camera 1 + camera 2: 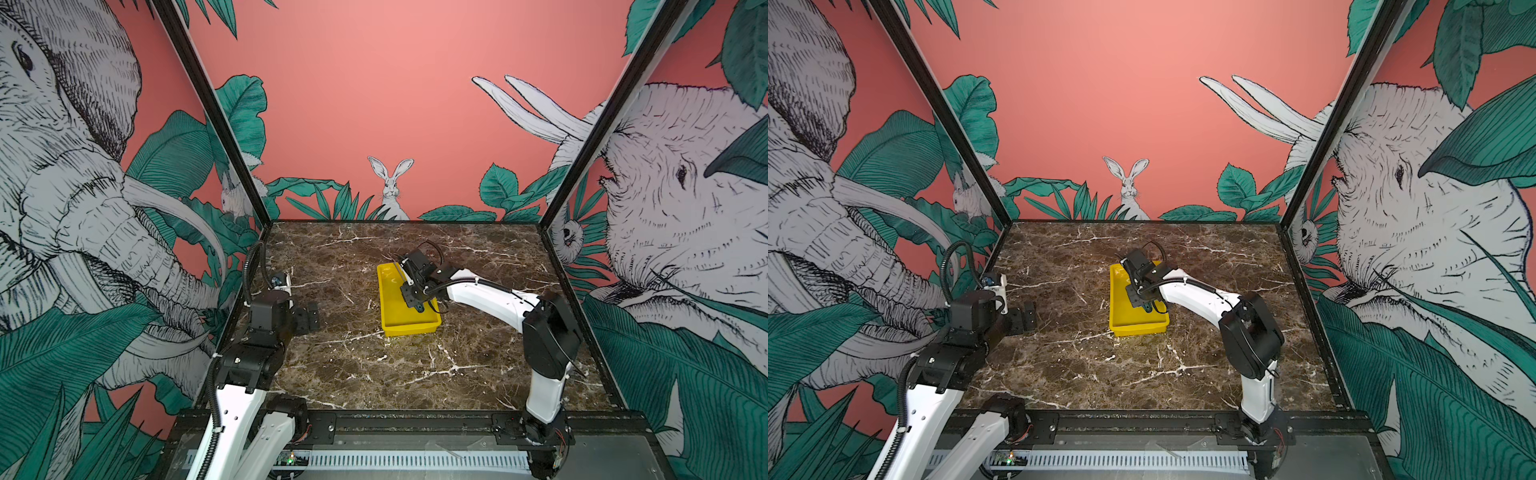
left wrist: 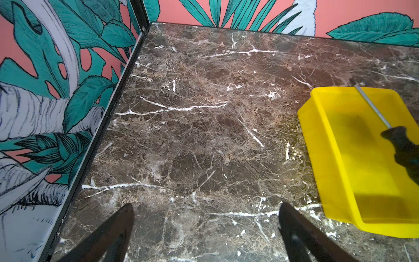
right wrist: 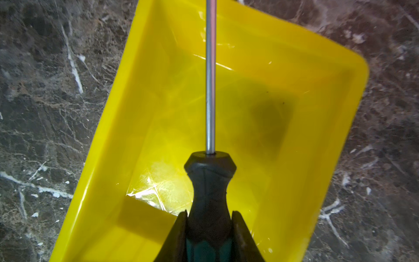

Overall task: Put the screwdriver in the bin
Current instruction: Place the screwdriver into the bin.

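My right gripper should move down toward the bottom of the bin next and let go of the screwdriver point(image 3: 209, 181) there. The screwdriver's handle is still well above the yellow bottom of the bin.
The bright yellow bin point(image 1: 409, 329) point(image 1: 1138, 329) lies mid-table. My right gripper point(image 3: 209, 212) point(image 1: 410, 291) hovers over its inside, shut on the screwdriver point(image 3: 209, 181) by the dark green and black handle. The thin metal shaft runs forward over the bin floor, and the left wrist view shows its tip past the far rim of the bin point(image 2: 317, 140). The screwdriver point(image 2: 401, 140) casts a shadow on the bin floor point(image 3: 158, 90). My left gripper point(image 2: 206, 205) point(image 1: 307, 318) rests open at the left side of the table, well apart from the bin, with nothing between its fingers.
The brown marble table point(image 1: 374, 374) is walled at the left, back and right by printed panels in black frames point(image 1: 257, 216). A black rail point(image 1: 415, 419) with both arm bases runs along the front edge.
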`<state>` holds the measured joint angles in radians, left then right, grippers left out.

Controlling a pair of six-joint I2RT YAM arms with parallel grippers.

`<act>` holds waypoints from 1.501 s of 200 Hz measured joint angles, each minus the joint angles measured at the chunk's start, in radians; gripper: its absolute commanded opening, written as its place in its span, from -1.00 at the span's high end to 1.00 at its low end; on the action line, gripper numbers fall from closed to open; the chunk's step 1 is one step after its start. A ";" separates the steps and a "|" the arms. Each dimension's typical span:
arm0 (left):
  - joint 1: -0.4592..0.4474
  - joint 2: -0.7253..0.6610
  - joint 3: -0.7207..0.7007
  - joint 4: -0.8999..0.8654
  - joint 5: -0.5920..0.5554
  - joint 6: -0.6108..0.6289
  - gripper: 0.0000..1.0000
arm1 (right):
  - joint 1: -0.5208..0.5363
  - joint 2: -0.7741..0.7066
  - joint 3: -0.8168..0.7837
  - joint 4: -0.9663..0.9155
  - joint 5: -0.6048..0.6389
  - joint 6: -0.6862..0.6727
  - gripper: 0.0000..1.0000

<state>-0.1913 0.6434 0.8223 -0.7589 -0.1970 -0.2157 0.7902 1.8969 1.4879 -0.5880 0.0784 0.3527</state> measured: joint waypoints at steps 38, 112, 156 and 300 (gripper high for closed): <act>0.000 0.000 0.000 -0.002 -0.005 0.006 -0.99 | 0.003 0.016 -0.015 0.023 -0.014 0.011 0.49; 0.000 0.057 0.000 0.002 0.002 0.011 -0.99 | 0.003 0.047 -0.069 0.076 -0.027 0.022 0.47; 0.000 0.060 0.000 0.002 0.003 0.010 -0.99 | 0.003 0.062 -0.097 0.077 -0.031 0.026 0.45; 0.000 0.058 -0.001 0.008 0.002 0.007 -0.99 | 0.003 0.062 -0.098 0.081 -0.026 0.029 0.25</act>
<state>-0.1909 0.7017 0.8211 -0.7506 -0.1947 -0.2089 0.7929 1.9591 1.3903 -0.5068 0.0521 0.3813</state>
